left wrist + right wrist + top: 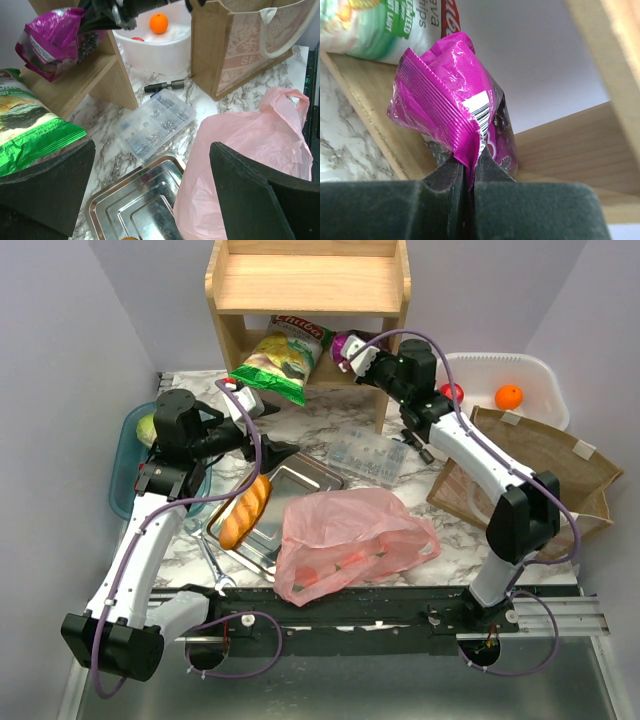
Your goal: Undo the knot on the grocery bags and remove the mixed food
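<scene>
My right gripper lowers the purple snack packet (455, 105) onto the shelf's lower board next, and only then lets go of the packet's crimped edge.
The pink plastic bag (350, 540) lies crumpled on the marble table in front of the steel tray (305, 480), with reddish things showing through it. It also shows in the left wrist view (250, 135), a handle loop standing loose; I see no knot. My right gripper (360, 358) is shut on the purple snack packet (455, 105) at the wooden shelf's lower level, beside the yellow-green crisp packet (278, 362). My left gripper (268, 428) is open and empty above the tray's far edge. An orange (509, 397) and a red fruit (452, 392) lie in the white tub (500, 370).
A golden bread loaf (246, 510) lies on the tray's left rim. A clear parts box (370, 455) sits behind the tray. A brown paper bag (540, 465) stands at the right. A blue bin (125, 475) holds a pale-green cabbage (147, 428). A wrench (213, 565) lies near the front.
</scene>
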Motion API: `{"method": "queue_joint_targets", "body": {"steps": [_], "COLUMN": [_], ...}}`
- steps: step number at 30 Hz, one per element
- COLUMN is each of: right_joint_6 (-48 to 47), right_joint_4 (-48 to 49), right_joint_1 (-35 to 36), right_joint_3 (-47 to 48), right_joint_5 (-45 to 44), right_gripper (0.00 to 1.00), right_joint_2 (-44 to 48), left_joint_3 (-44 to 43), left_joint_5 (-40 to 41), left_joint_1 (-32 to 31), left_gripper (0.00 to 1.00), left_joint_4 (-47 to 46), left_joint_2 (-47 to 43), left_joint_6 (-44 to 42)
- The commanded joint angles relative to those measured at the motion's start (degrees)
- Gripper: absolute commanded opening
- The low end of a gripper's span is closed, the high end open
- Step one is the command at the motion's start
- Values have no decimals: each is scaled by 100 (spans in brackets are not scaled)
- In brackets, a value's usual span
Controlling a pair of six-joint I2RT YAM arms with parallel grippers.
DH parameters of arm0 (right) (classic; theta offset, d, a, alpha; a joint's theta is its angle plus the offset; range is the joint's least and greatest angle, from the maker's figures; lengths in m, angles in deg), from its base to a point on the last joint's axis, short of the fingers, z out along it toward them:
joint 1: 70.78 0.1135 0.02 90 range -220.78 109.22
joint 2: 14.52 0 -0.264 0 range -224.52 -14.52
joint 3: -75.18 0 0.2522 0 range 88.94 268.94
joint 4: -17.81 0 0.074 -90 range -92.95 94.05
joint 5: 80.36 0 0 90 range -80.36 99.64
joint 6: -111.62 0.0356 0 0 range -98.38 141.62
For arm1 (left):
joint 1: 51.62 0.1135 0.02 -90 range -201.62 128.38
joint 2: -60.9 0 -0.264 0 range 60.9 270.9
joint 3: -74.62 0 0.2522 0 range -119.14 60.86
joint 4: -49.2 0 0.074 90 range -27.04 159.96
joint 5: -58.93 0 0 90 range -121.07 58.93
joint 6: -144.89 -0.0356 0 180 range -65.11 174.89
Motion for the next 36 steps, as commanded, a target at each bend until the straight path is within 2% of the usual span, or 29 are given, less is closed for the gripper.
{"method": "queue_joint_targets", "body": {"steps": [1,9,11,13,16,18,22,24,26,29,33,36], "right_joint_6": [-331,-767,-804,-776,-661,-602,-413,-225,-80,90,369,480], "right_joint_4": [1251,1549,1321,1031,497,101,-697,-1144,-1445,-1658,-1687,-1706], "right_joint_1": [-87,-96,-97,-98,-97,-98,-97,-97,-97,-96,-96,-99], "right_joint_3": [275,122,213,258,254,224,235,416,508,556,597,657], "right_joint_5": [-93,71,45,68,137,252,548,664,740,862,963,964], "right_gripper": [1,1,5,15,25,36,64,74,80,82,68,66], "right_joint_2": [-381,-902,-1026,-1032,-883,-740,-536,-539,-532,-472,-362,-336], "left_joint_3": [-60,-71,-99,-135,-166,-140,-119,-136,-185,-212,-199,-181], "left_joint_5": [-180,-212,-243,-265,-234,-230,-266,-317,-385,-439,-540,-586], "left_joint_1": [92,122,122,122,122,122,120,117,122,122,121,122], "left_gripper": [98,99,98,99,98,99,99,98,98,98,98,98], "left_joint_4": [-99,-183,-175,-116,-40,-35,-78,-139,-168,-180,-136,-126], "left_joint_2": [29,86,116,126,115,104,129,188,243,284,280,275], "left_joint_6": [132,196,196,147,79,57,125,209,260,301,327,345]}}
